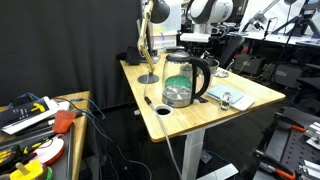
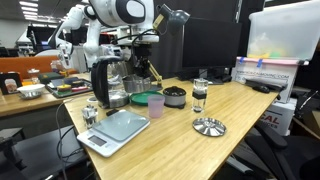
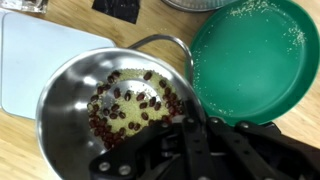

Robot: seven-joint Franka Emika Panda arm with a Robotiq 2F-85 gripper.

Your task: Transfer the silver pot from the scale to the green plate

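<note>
I will move the pot (image 3: 110, 105) to the right in the wrist view with my gripper, then lower it onto the green plate (image 3: 255, 60) and let go, because the pot is hanging short of the plate.
In the wrist view the silver pot (image 3: 110, 105) fills the left middle, shiny, with red beans inside and a thin curved handle. It hangs over the right edge of the pale flat scale (image 3: 30, 60). The green plate (image 3: 250, 60) lies just to its right, apart from it. My gripper (image 3: 190, 128) is at the pot's near rim with its fingers close together on it. In an exterior view the gripper (image 2: 142, 68) hangs above the green plate (image 2: 146, 98), and the scale (image 2: 115, 128) lies nearer the table's front. The pot is hard to make out there.
A big glass kettle (image 2: 110, 80) with a black handle stands close beside the gripper and also shows in an exterior view (image 1: 182, 80). A black bowl (image 2: 174, 96), a purple cup (image 2: 156, 106), a glass (image 2: 199, 95) and a flat silver dish (image 2: 208, 126) stand on the wooden table. A small metal object (image 2: 91, 113) sits at the scale's corner.
</note>
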